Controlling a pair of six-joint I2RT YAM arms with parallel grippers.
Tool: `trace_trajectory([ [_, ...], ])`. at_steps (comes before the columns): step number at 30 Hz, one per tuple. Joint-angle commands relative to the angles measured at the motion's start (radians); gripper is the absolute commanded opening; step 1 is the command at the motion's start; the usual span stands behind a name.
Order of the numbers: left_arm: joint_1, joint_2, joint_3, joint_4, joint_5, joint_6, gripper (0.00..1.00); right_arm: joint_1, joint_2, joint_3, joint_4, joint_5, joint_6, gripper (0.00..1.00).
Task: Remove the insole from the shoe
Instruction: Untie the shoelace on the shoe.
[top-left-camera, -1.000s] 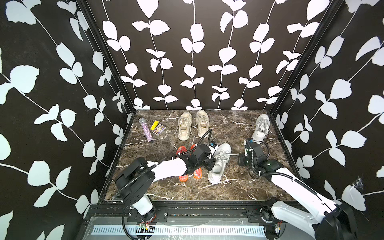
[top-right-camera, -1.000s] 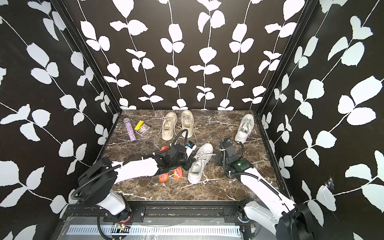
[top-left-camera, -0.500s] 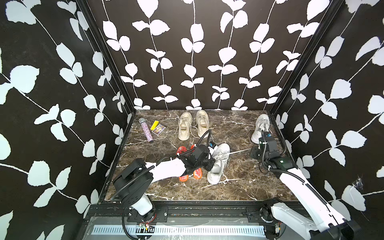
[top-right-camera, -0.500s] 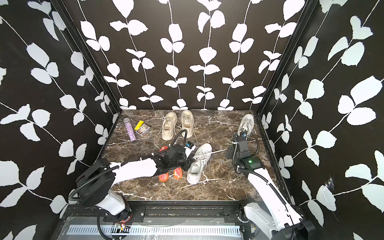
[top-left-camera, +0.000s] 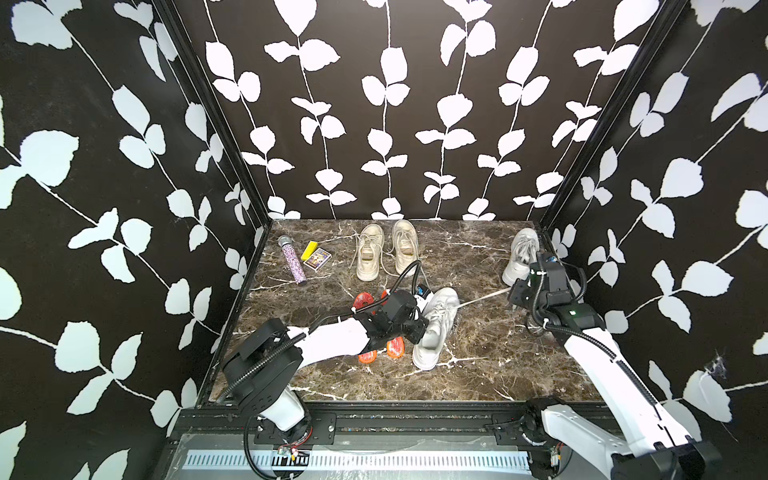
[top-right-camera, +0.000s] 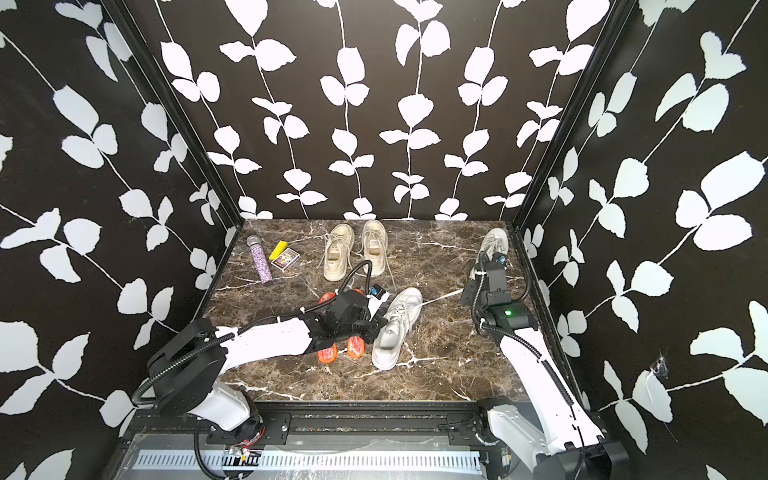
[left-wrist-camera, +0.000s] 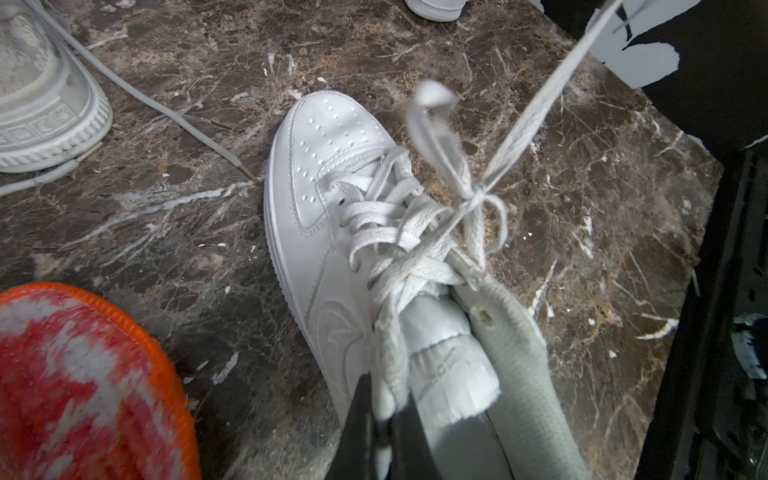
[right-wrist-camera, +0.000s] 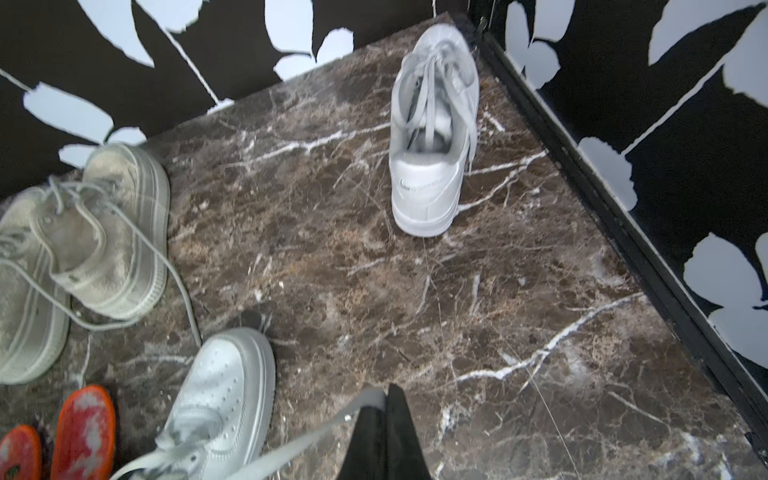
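The bare floor between the white shoes is outward of my right gripper, so my right gripper will next move gently outward and let go of the lace's end over that spot of floor.
The white shoe (top-left-camera: 436, 328) lies at the middle of the marble floor, toe towards the back wall. My left gripper (top-left-camera: 419, 328) is shut on the upper edge of its side wall beside the tongue, as the left wrist view shows for the left gripper (left-wrist-camera: 384, 415) and the shoe (left-wrist-camera: 316, 199). My right gripper (top-left-camera: 513, 295) hangs to the shoe's right, shut on the end of its lace (top-left-camera: 482, 300), which stretches taut between them. The right wrist view shows the right gripper (right-wrist-camera: 384, 399) pinching that lace (right-wrist-camera: 291, 449). The insole is hidden inside the shoe.
A pair of beige sneakers (top-left-camera: 370, 257) stands at the back. Another white sneaker (top-left-camera: 519, 257) sits by the right wall behind my right arm. Fuzzy red and orange pads (top-left-camera: 395, 347) lie under my left arm. A glitter tube (top-left-camera: 294, 259) and a small box (top-left-camera: 318, 257) lie at the back left.
My right gripper has travelled right and back from beside the shoe towards the right wall, drawing the lace out taut. The left gripper has kept its hold on the shoe.
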Motion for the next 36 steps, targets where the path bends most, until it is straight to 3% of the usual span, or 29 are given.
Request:
trace_trajectory([
  [1,0.005,-0.055,-0.007,0.04,0.036,0.016,0.0,-0.015,0.034,0.043,0.053,-0.068,-0.022,0.0],
  [4,0.004,-0.047,0.004,0.043,0.057,0.018,0.0,-0.013,0.099,0.051,0.11,-0.201,-0.014,0.0],
  [9,0.004,-0.051,0.01,0.04,0.044,0.016,0.0,-0.004,0.2,0.04,0.166,-0.265,0.01,0.02],
  [11,0.005,-0.053,0.013,0.034,0.042,0.018,0.0,-0.003,0.248,0.052,0.142,-0.284,0.005,0.11],
  [16,0.005,-0.056,0.02,0.014,0.029,0.023,0.0,-0.001,0.302,0.037,0.067,-0.342,-0.029,0.47],
  [19,0.005,-0.058,0.011,0.026,0.024,0.021,0.0,0.001,0.257,-0.005,0.057,-0.334,-0.038,0.55],
  [23,0.005,-0.05,0.008,0.037,0.022,0.013,0.0,0.044,0.202,-0.013,0.005,-0.354,-0.082,0.54],
  [31,0.005,-0.041,0.017,0.033,0.003,0.01,0.0,0.259,0.16,-0.097,0.071,-0.419,-0.095,0.42],
  [36,0.005,-0.036,0.021,0.036,0.0,0.005,0.0,0.304,0.163,-0.131,0.116,-0.454,-0.07,0.36],
])
